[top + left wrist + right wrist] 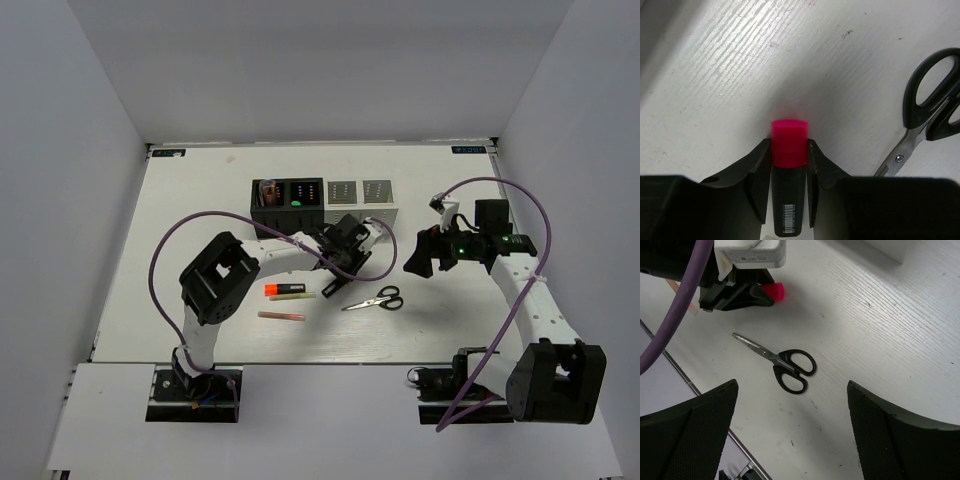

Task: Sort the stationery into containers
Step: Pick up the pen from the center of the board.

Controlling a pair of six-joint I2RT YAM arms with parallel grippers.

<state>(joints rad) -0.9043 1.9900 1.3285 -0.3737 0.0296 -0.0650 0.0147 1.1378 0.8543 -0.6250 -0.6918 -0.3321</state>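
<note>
I will lift my left gripper up and outward over the second black box to release the pink-capped highlighter, because that box already shows a green end.
My left gripper (788, 150) is shut on a black highlighter with a pink cap (788, 142), low over the table; its fingers press both sides. Black-handled scissors (927, 115) lie just to its right. From above, that gripper (338, 275) sits in front of the containers (320, 208), a joined row of two black and two white boxes. An orange-ended highlighter (283, 290), a thin yellow stick (295, 297) and a pink stick (281, 316) lie left of the scissors (378, 299). My right gripper (418, 258) hovers open behind and to the right of the scissors (790, 367), nothing between its fingers.
The left black box (268, 192) holds upright items and the second (303, 192) shows a green end. The left arm's purple cable (675, 315) crosses the right wrist view. The table's near edge (330, 362) runs just in front of the stationery.
</note>
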